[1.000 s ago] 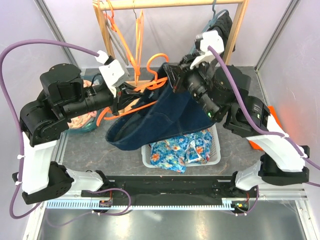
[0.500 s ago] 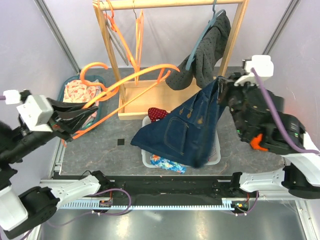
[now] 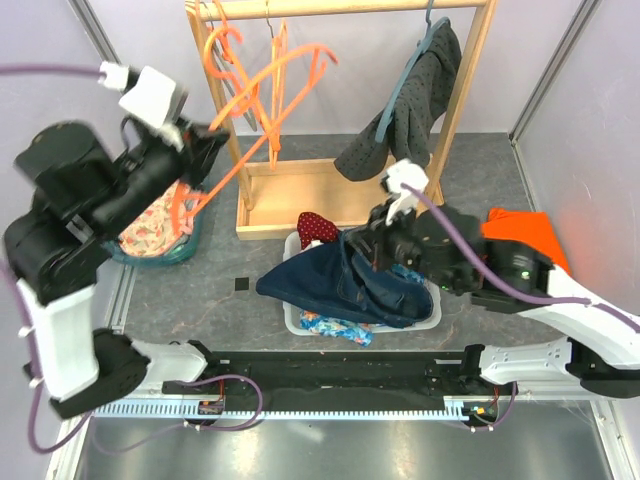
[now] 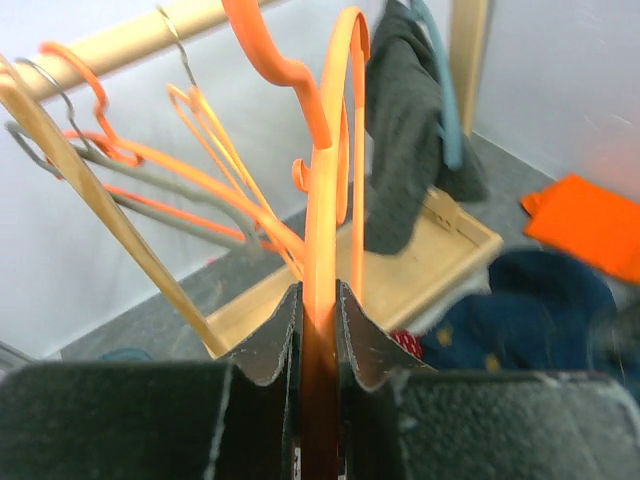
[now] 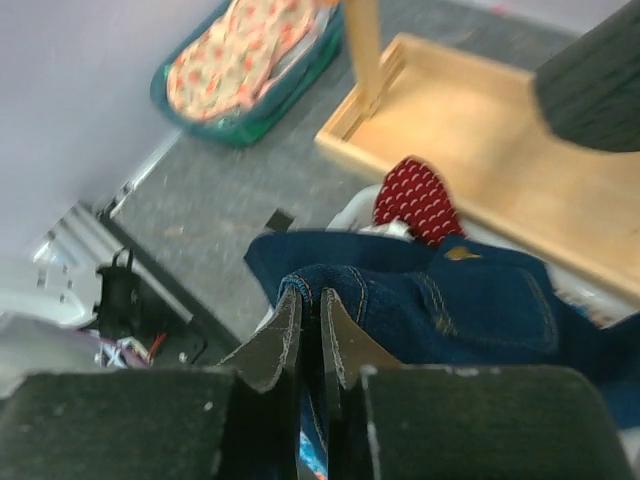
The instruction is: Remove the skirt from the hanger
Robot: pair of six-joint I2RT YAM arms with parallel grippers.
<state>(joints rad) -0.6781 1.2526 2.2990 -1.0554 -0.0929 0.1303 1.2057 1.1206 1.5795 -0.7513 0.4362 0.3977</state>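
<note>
Next, the left gripper moves outward to the bar's empty part, to its right in the top view, and hooks the bare hanger [image 3: 295, 55] there to release it.
The dark blue denim skirt [image 3: 340, 285] lies bunched over the white basket [image 3: 434, 302], off the hanger. My right gripper [image 3: 366, 250] is shut on a folded hem of the skirt [image 5: 470, 300], and the right wrist view shows the jaws [image 5: 310, 305] pinching the denim edge. My left gripper [image 3: 205, 142] is raised at the upper left, shut on the bare orange hanger [image 3: 295, 55]. In the left wrist view the hanger [image 4: 322, 200] runs straight up from the jaws [image 4: 318, 300] toward the rack's rail.
The wooden rack [image 3: 300, 195] stands behind, with several orange hangers on it and a dark grey garment [image 3: 405, 110]. A red cloth [image 3: 315, 228] and printed clothes lie in the basket. A teal basket [image 3: 160, 238] sits left and an orange cloth [image 3: 520, 230] right.
The skirt came off the hanger. My right gripper carried it down from mid-air onto the white basket. My left arm swung the empty hanger out left, then up toward the rack.
</note>
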